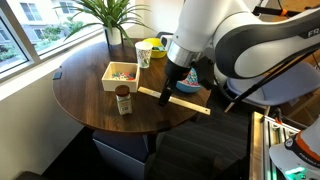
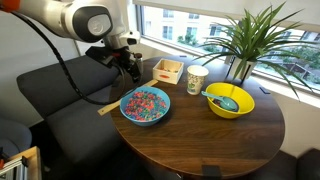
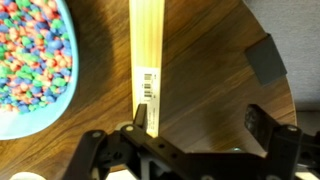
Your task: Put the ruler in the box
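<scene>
Next, my gripper will shift left in the wrist view and lower its fingers astride the ruler's barcoded end [image 3: 146,96], since that lies below, off-center that way.
The ruler [image 1: 175,101] is a long tan wooden strip lying flat on the round dark-wood table, one end jutting past the table edge in an exterior view [image 2: 108,107]. In the wrist view the ruler [image 3: 145,50] runs from the top down to my left finger. My gripper [image 3: 200,118] is open and empty, its left finger over the ruler's edge and its right finger over bare table. It hovers low over the ruler in both exterior views [image 1: 176,84] [image 2: 128,68]. The shallow pale-wood box [image 1: 120,74] [image 2: 167,70] with coloured bits stands farther along the table.
A blue bowl of coloured bits [image 2: 146,104] [image 3: 35,60] sits right beside the ruler. A yellow bowl [image 2: 230,100], a paper cup [image 2: 196,80], a small jar [image 1: 123,99] and a potted plant [image 2: 245,40] are on the table. A dark flat pad [image 3: 266,58] lies near the edge.
</scene>
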Available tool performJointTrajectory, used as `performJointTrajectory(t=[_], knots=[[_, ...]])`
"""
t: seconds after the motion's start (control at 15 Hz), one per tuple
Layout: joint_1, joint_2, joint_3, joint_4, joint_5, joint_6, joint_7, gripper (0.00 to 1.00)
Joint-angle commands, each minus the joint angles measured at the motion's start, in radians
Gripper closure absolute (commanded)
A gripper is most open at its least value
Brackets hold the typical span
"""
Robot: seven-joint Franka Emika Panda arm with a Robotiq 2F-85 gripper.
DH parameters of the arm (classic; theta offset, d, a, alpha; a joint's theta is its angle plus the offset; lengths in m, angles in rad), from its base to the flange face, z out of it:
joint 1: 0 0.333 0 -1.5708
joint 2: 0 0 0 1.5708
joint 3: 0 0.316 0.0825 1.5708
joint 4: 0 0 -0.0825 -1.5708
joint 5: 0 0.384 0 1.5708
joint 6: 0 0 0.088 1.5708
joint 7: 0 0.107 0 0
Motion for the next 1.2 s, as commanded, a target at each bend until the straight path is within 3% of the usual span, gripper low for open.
performJointTrajectory(t=[0.0, 0.13, 0.4, 0.8, 1.13], knots=[[0.014, 0.142, -0.022, 0.144, -0.110, -0.045, 0.099, 0.00], [0.017, 0.193, -0.050, 0.209, -0.143, -0.070, 0.143, 0.00], [0.005, 0.267, -0.080, 0.318, -0.073, -0.193, 0.100, 0.00], [-0.002, 0.315, -0.074, 0.392, 0.022, -0.369, 0.036, 0.13], [-0.003, 0.335, -0.077, 0.418, 0.056, -0.404, 0.025, 0.59]])
